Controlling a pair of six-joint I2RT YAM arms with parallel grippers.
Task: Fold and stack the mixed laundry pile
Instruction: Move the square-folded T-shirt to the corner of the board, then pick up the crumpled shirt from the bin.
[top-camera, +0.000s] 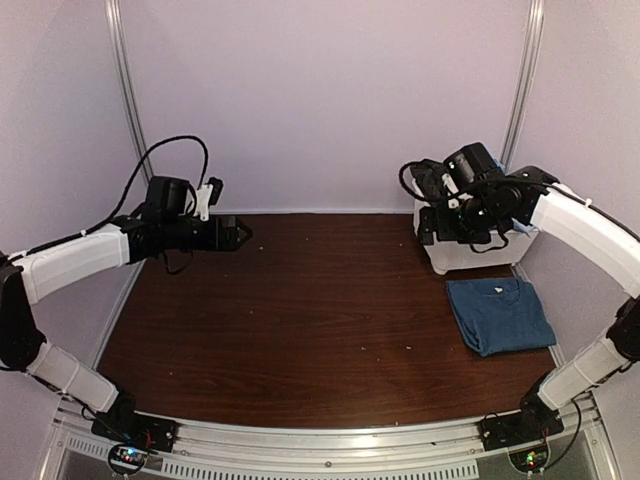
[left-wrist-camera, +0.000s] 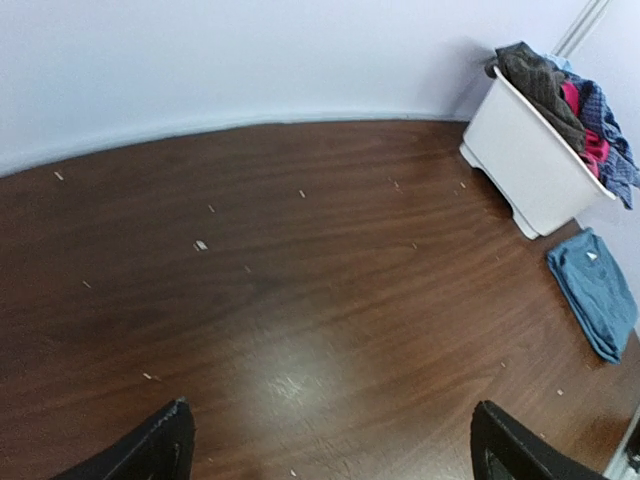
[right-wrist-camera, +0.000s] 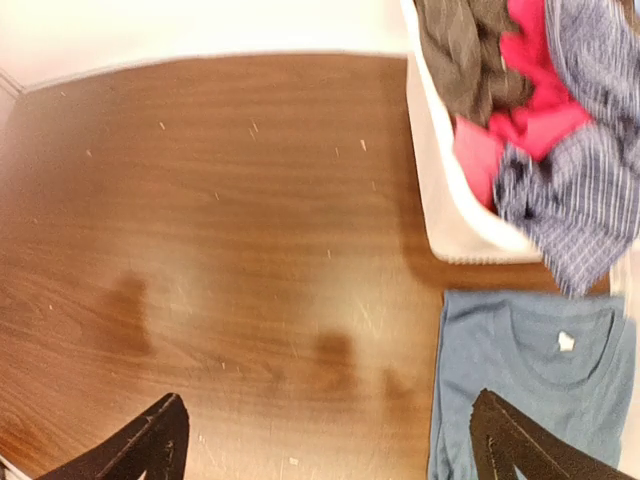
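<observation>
Next I need to move my right gripper to the right in the top view and lower it onto the check shirt (right-wrist-camera: 604, 78), as its folds lie exposed atop the pile.
The laundry pile (right-wrist-camera: 530, 110) lies in a white bin (right-wrist-camera: 436, 190) at the back right: a dark grey garment, a red/pink one and a blue-and-white check shirt hanging over the rim. It also shows in the left wrist view (left-wrist-camera: 572, 100). A folded blue T-shirt (top-camera: 498, 313) lies flat on the table in front of the bin, and also shows in the right wrist view (right-wrist-camera: 535, 380). My right gripper (top-camera: 428, 226) is open and empty, held in the air at the bin's left side. My left gripper (top-camera: 241, 233) is open and empty, high over the back left of the table.
The brown wooden table (top-camera: 300, 320) has small pale specks on it. White walls close off the back and sides. The bin (top-camera: 468, 256) stands against the right wall. The right arm hides most of the bin's contents in the top view.
</observation>
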